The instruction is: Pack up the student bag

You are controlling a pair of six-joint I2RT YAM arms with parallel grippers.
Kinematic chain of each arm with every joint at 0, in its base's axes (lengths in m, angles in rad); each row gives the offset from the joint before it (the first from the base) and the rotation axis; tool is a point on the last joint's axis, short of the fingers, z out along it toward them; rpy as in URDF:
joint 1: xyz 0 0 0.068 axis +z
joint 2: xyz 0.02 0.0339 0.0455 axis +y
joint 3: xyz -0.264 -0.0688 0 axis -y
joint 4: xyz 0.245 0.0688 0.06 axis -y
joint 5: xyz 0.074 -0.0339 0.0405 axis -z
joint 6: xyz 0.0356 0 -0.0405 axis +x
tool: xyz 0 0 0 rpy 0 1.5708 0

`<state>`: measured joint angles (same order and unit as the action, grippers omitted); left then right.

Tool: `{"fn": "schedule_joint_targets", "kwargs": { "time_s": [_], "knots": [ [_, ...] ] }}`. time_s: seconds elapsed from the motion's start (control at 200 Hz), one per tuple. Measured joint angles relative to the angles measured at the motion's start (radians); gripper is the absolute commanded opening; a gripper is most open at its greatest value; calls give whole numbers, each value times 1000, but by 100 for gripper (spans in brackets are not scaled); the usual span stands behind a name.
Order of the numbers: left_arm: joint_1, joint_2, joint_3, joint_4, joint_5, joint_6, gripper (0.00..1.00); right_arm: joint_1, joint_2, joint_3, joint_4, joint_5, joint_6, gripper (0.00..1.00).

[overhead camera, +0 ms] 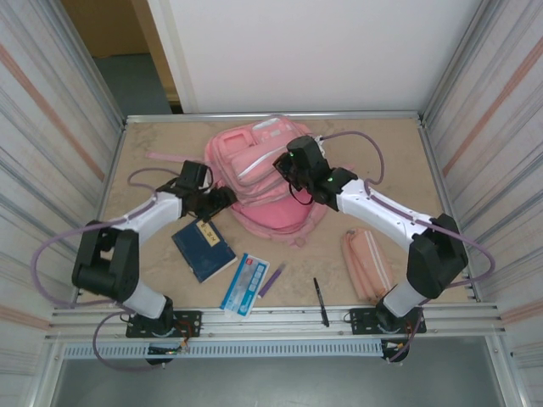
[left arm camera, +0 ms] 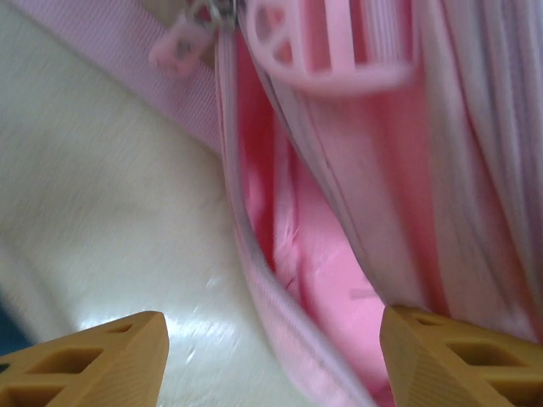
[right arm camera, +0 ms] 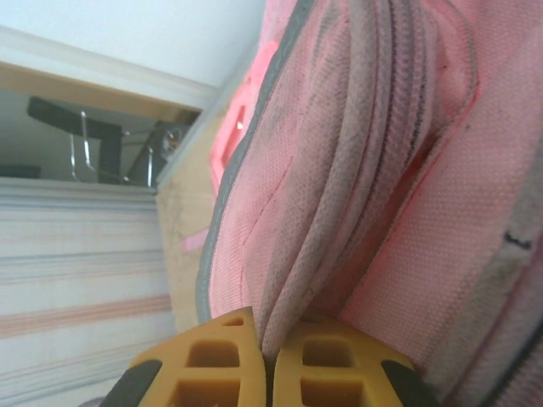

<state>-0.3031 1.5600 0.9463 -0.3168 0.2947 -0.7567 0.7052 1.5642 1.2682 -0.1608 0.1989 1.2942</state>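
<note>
The bag's opening is already wide open, with the bag's lining bare. My right gripper needs to lower the piped fold (right arm camera: 293, 275) it holds next, and then release it.
The student bag (overhead camera: 254, 178), a large pink backpack, lies flat at the back middle of the table. My left gripper (overhead camera: 222, 197) is at its left edge. In the left wrist view this gripper (left arm camera: 276, 365) stands open, its tan fingers (left arm camera: 93, 360) wide apart, with the bag's unzipped opening (left arm camera: 314, 254) and pink lining between them; a zip pull (left arm camera: 180, 44) shows at the top. My right gripper (overhead camera: 287, 166) rests on top of the bag. In the right wrist view it (right arm camera: 273, 366) is shut on a fold of the bag's piped fabric (right arm camera: 339, 170).
A dark blue notebook (overhead camera: 204, 248) lies just in front of my left gripper. Nearer the front edge are a blue-and-white booklet (overhead camera: 245, 284), a purple pen (overhead camera: 271, 280) and a black pen (overhead camera: 320, 301). A slim pink pencil case (overhead camera: 366, 263) lies at the right. Metal walls enclose the table.
</note>
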Motion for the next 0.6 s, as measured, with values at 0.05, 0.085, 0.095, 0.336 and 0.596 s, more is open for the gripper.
{"fn": "schedule_joint_targets", "kwargs": {
  "time_s": [0.05, 0.085, 0.095, 0.336, 0.596],
  "knots": [
    [0, 51, 64, -3, -6, 10, 67, 1, -16, 0, -5, 29, -1, 0],
    [0, 85, 112, -7, -8, 17, 67, 1, -25, 0, -8, 50, -1, 0],
    [0, 94, 126, -8, -8, 19, 67, 0, -28, 0, -8, 56, -1, 0],
    [2, 234, 343, 8, -5, 28, 67, -31, -50, -8, -30, 111, -8, 0],
    [30, 95, 167, -57, -25, 29, 69, -84, 12, -21, -24, 12, 1, 0]
  ]
}}
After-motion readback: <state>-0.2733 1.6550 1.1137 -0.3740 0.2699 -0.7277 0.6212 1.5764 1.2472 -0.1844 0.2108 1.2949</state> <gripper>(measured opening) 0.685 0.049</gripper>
